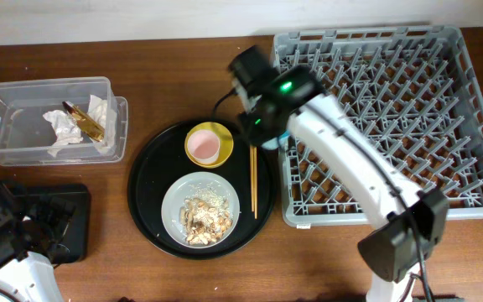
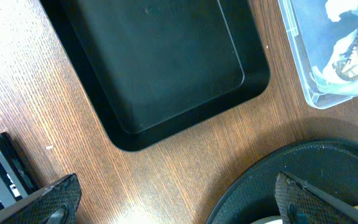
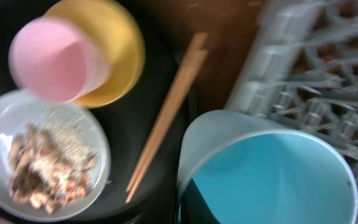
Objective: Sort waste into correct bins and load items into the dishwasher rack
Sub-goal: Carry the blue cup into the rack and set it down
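Observation:
The grey rack [image 1: 443, 50] is empty, so next I will swing my right gripper to the right in the overhead view, tilt the light blue cup and release it onto the rack's middle wires.
My right gripper [image 1: 262, 126] is shut on the light blue cup [image 3: 272, 171], held at the left edge of the grey dishwasher rack [image 1: 443, 50]; one finger sits inside the cup. On the round black tray [image 1: 145, 180] stand the pink cup [image 1: 203, 146] inside the yellow bowl [image 1: 221, 132], the chopsticks [image 1: 253, 180], and the plate [image 1: 174, 201] bearing food scraps [image 1: 206, 220]. The clear box [image 1: 23, 92] holds napkins [image 1: 61, 126] and the gold-brown wrapper [image 1: 82, 120]. My left gripper [image 2: 179, 202] is open and empty above bare table between the shallow black tray [image 2: 160, 62] and the round tray.
The rack [image 3: 316, 68] fills the right side of the table. The clear box [image 2: 328, 56] stands at the far left, with the shallow black tray [image 1: 65, 220] in front of it. Brown table wood [image 1: 183, 75] shows between the box and the rack.

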Robot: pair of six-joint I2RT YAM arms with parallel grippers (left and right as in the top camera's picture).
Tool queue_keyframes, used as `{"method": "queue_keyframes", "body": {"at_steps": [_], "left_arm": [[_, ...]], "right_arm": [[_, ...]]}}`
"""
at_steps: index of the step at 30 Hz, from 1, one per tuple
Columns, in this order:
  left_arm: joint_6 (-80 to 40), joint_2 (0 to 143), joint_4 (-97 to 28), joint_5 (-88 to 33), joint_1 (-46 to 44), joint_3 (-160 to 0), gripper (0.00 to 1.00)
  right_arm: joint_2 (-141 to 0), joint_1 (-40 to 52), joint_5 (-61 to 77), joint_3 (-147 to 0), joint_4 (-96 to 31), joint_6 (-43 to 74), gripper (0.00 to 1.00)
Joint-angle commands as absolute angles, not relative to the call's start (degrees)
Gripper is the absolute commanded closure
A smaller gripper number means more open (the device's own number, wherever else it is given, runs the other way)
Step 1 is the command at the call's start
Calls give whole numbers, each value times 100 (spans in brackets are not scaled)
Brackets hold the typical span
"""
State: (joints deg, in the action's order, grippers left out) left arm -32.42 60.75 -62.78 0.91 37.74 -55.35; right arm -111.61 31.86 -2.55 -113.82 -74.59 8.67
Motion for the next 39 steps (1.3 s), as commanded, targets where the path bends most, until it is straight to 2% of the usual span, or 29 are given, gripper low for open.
{"method": "queue_keyframes", "body": {"at_steps": [1,5,7,8,10,11,12,14,16,19,22,29,34,39], "left_arm": [[-3275,6069,-6265,130,3789,-5544,1],[-3275,6069,-6265,130,3789,-5544,1],[-3275,6069,-6265,130,3789,-5544,1],[-3277,6069,-6265,130,3789,-5544,1],[-3275,6069,-6265,130,3789,-5544,1],[-3275,6069,-6265,130,3789,-5544,1],[-3275,6069,-6265,130,3789,-5544,1],[-3275,6069,-6265,130,3789,-5544,1],[-3275,6069,-6265,130,3789,-5544,1],[-3275,6069,-6265,130,3789,-5544,1],[-3275,6069,-6265,132,3789,-5544,1],[-3275,6069,-6265,130,3789,-5544,1],[-3275,6069,-6265,130,3789,-5544,1],[-3275,6069,-6265,130,3789,-5544,1]], "right_arm": [[-10934,2366,1142,-11917,-7616,735,96],[-10910,600,3601,-11957,-7778,731,96],[-10912,-351,3632,-11950,-7933,729,96],[-10912,-565,3350,-11887,-8071,731,96],[-10912,-760,3701,-11736,-8101,591,96],[-10947,-803,4724,-11675,-8079,-178,96],[-11074,-873,5448,-11627,-8018,-276,96],[-11345,-1024,6018,-11559,-7907,-200,96],[-11716,-1264,6027,-11542,-7907,189,96],[-12250,-1686,6136,-11537,-7929,174,96],[-12586,-2134,6984,-11526,-7800,174,96],[-12897,-2327,6772,-11319,-8130,-23,96],[-12901,-2440,6954,-10556,-7808,-427,96],[-12899,-2897,5323,-10556,-7717,-342,96]]}}
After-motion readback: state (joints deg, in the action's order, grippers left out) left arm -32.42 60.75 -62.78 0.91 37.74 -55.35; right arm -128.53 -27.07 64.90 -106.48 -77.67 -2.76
